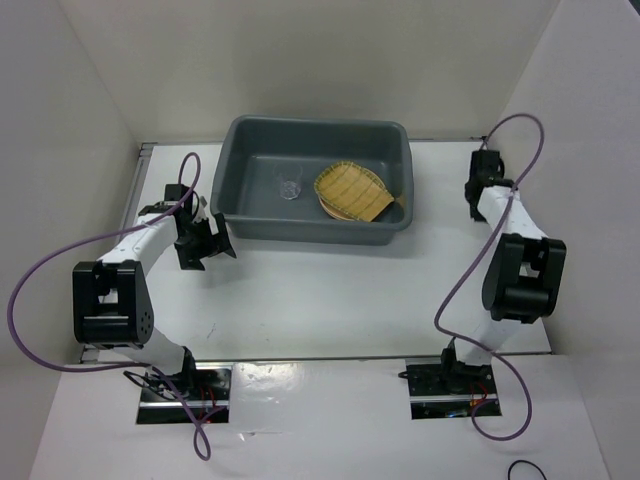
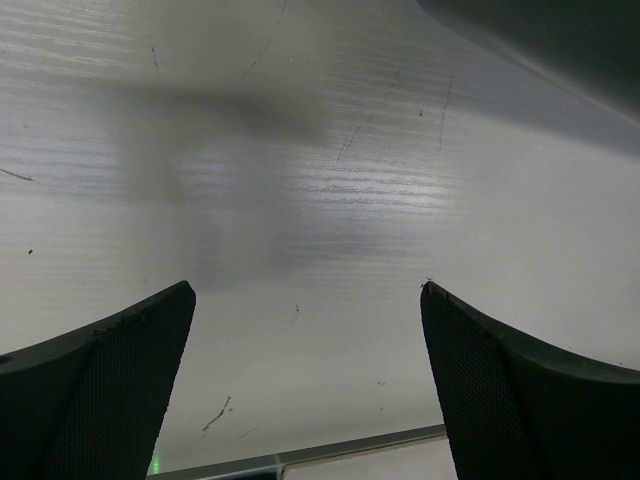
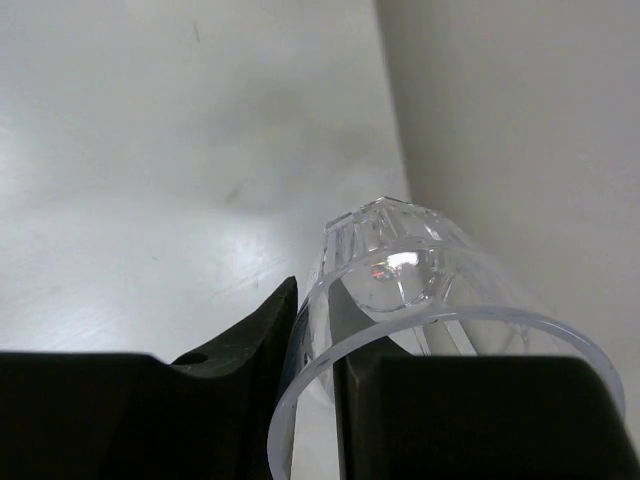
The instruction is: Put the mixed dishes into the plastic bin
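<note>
I will lift my right gripper over the bin's rim next. Then I will lower it to the left in the top view, to the bare bottom of the bin between glass and tray.
The dark grey plastic bin (image 1: 232,168) stands at the back middle of the table. Inside it the yellow ribbed tray (image 1: 350,188) lies on a tan-orange plate, whose edge (image 1: 398,204) shows at the tray's lower left. A second plate is not visible. My left gripper (image 1: 205,243) is open and empty over bare table left of the bin (image 2: 307,290). My right gripper (image 1: 483,165) is at the far right by the wall. It is shut on the wall of a clear glass cup (image 3: 420,270), with one finger (image 3: 250,340) outside and the other inside.
A second small clear glass (image 1: 290,187) stands inside the bin, left of the tray. The bin's corner (image 2: 560,40) shows at the top right of the left wrist view. White enclosure walls stand close on the left, back and right.
</note>
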{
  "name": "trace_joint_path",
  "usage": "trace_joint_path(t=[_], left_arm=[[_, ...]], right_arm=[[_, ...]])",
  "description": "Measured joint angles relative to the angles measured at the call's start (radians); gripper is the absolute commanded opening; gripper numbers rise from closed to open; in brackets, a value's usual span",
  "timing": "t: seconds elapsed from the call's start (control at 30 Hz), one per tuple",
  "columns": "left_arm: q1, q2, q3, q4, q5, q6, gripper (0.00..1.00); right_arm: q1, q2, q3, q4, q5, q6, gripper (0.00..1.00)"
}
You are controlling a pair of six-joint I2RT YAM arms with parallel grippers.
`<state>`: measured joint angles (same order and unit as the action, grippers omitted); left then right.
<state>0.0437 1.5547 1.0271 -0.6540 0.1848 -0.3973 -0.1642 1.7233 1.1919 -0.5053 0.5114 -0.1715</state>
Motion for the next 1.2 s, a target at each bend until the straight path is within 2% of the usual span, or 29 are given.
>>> trace_joint_path(t=[0.13,0.27,0.43,0.5,0.57,0.63,0.7,0.77,0.87,1.07,1.2], left_arm=[[0.000,0.000,0.000,0.000,0.000,0.000,1.00],[0.000,0.000,0.000,0.000,0.000,0.000,1.00],[0.000,0.000,0.000,0.000,-0.001,-0.001,1.00],[0.000,0.000,0.000,0.000,-0.003,-0.001,1.00],[-0.001,-0.003,0.000,-0.001,-0.008,-0.001,1.00],[-0.003,-0.005,0.000,-0.003,-0.013,-0.001,1.00],[-0.007,-0.008,0.000,-0.006,-0.023,-0.002,1.00],[-0.009,-0.010,0.000,-0.010,-0.029,-0.002,1.00],[-0.013,-0.012,0.000,-0.012,-0.036,-0.003,1.00],[-0.019,-0.015,0.000,-0.019,-0.051,-0.004,1.00],[-0.019,-0.015,0.000,-0.019,-0.052,-0.004,1.00]], right_arm=[[-0.001,-0.063,0.235,-0.082,-0.112,-0.048,0.00],[0.006,-0.075,0.542,-0.174,-0.386,-0.182,0.00],[0.100,-0.039,0.876,-0.292,-0.729,-0.326,0.00],[0.149,0.051,1.046,-0.369,-0.855,-0.352,0.00],[0.195,0.214,1.329,-0.504,-0.978,-0.368,0.00],[0.233,0.392,1.559,-0.564,-1.065,-0.344,0.00],[0.273,0.529,1.681,-0.623,-1.109,-0.325,0.00],[0.308,0.620,1.723,-0.683,-1.109,-0.322,0.00],[0.381,0.675,1.706,-0.752,-1.086,-0.319,0.00],[0.607,0.664,1.535,-0.780,-1.071,-0.325,0.00],[0.732,0.665,1.514,-0.797,-1.040,-0.324,0.00]])
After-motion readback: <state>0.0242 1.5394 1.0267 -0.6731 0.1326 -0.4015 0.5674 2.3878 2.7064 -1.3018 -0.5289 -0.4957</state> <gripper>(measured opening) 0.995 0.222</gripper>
